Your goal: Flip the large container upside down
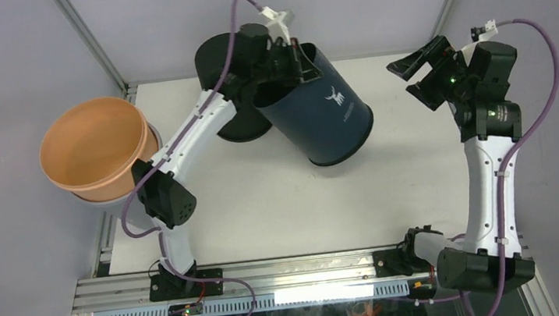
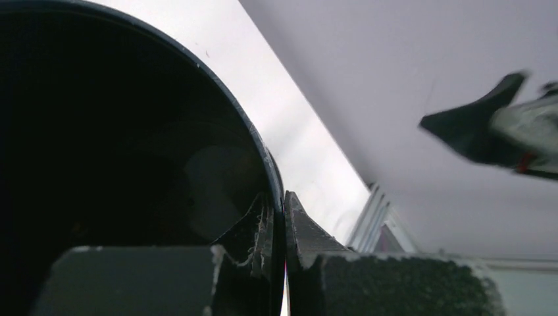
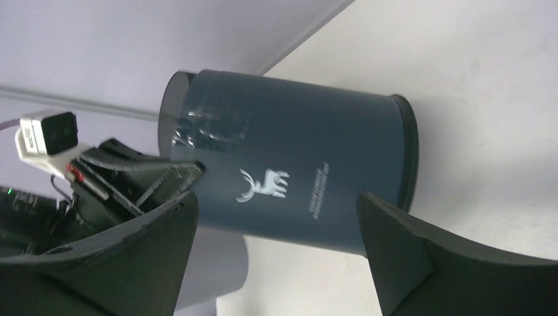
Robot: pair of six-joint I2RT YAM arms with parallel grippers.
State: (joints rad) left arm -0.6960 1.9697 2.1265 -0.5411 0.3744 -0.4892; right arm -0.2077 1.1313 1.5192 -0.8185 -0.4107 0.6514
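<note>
My left gripper holds only the container's top rim, so my open right gripper goes down and to the left in the top view onto the container's base rim [image 1: 361,145] [image 3: 412,155] next.
The large dark blue container [image 1: 327,114] with a white deer logo hangs tilted over the back middle of the table, mouth leaning up and left, base clear of the table. My left gripper [image 1: 293,58] is shut on its top rim, one finger inside and one outside; the rim [image 2: 263,158] runs between the pads [image 2: 309,234]. My right gripper [image 1: 420,72] is open and empty, raised to the right of the container. In the right wrist view the container [image 3: 296,171] lies beyond my open right gripper [image 3: 276,197], with the left gripper [image 3: 145,178] on its rim.
A black cylinder [image 1: 221,62] stands just behind and left of the blue container, partly hidden by the left arm. An orange bowl [image 1: 95,146] stacked on a white one sits at the table's left edge. Grey walls close the back and sides.
</note>
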